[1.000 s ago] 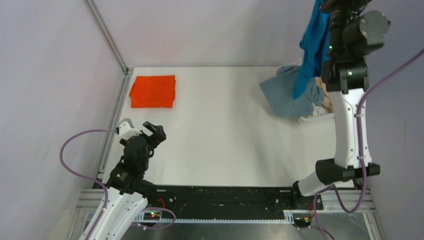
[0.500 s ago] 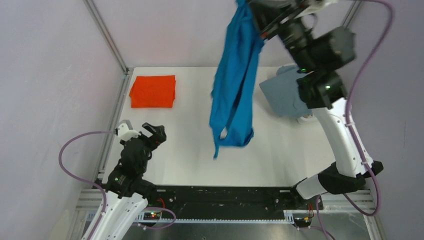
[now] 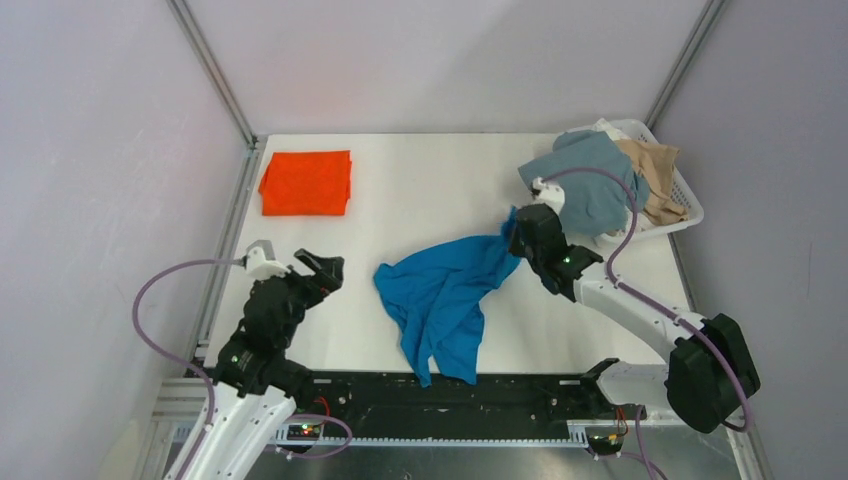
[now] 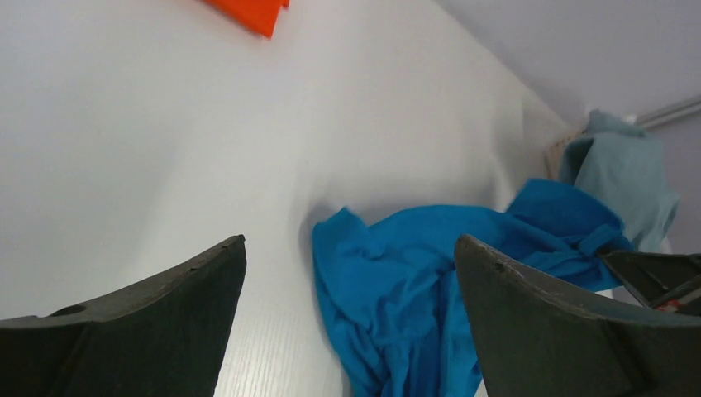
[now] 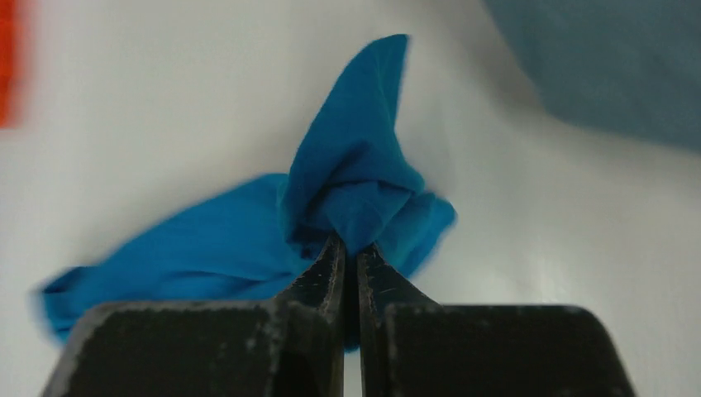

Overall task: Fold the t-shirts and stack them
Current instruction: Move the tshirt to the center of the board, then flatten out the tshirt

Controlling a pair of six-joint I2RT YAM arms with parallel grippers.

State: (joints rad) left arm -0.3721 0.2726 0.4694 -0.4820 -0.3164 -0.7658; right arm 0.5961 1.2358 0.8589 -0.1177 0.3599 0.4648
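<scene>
To the right of my left gripper in the top view, the blue shirt's near tip (image 3: 423, 376) overhangs the table, so I will sweep across, back and down onto it.
The royal blue t-shirt (image 3: 445, 295) lies crumpled on the white table near the front middle. It also shows in the left wrist view (image 4: 430, 281) and the right wrist view (image 5: 347, 198). My right gripper (image 3: 516, 236) is low over the table, shut on a bunched edge of the blue shirt (image 5: 351, 241) at its right end. My left gripper (image 3: 322, 270) is open and empty, to the left of the blue shirt and apart from it. A folded orange-red t-shirt (image 3: 306, 182) lies at the back left. A grey-blue t-shirt (image 3: 585, 185) and a tan one (image 3: 652, 170) hang over the basket.
The white slotted basket (image 3: 688, 205) stands at the back right corner. Metal frame posts (image 3: 215, 75) rise at the back corners, with pale walls around. A black rail (image 3: 450, 390) runs along the near edge between the arm bases.
My right arm has swung the blue shirt from high at the back right across to the middle and down onto the table. The left gripper has shifted slightly right.
</scene>
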